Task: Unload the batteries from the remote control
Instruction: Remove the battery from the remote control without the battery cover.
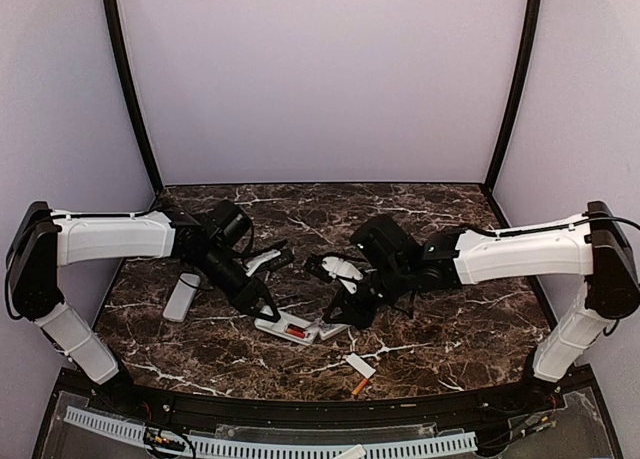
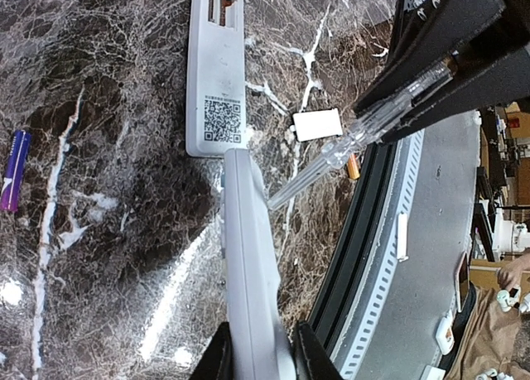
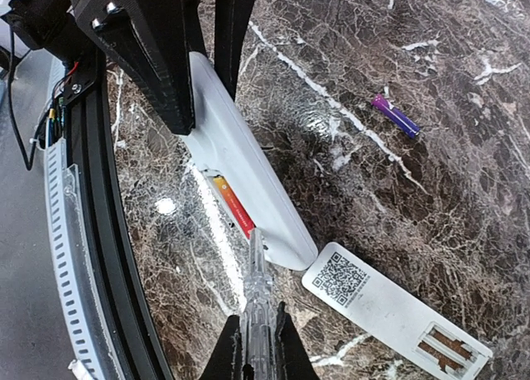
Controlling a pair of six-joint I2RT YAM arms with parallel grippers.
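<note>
Next, my left gripper will go left in the top view and down to release the white remote on bare marble, since the second remote crowds its tip.
My left gripper is shut on a white remote, held on edge on the table; it also shows in the top view. Its open compartment holds an orange-red battery. My right gripper is shut on a clear plastic pry tool, whose tip touches the near end of that battery. A second remote with a QR code lies beside it, its compartment empty. A purple battery and an orange battery lie loose on the marble.
A small flat white cover lies near the table's front edge beside the orange battery. Another white remote lies at the left. The black table rim runs close to the held remote.
</note>
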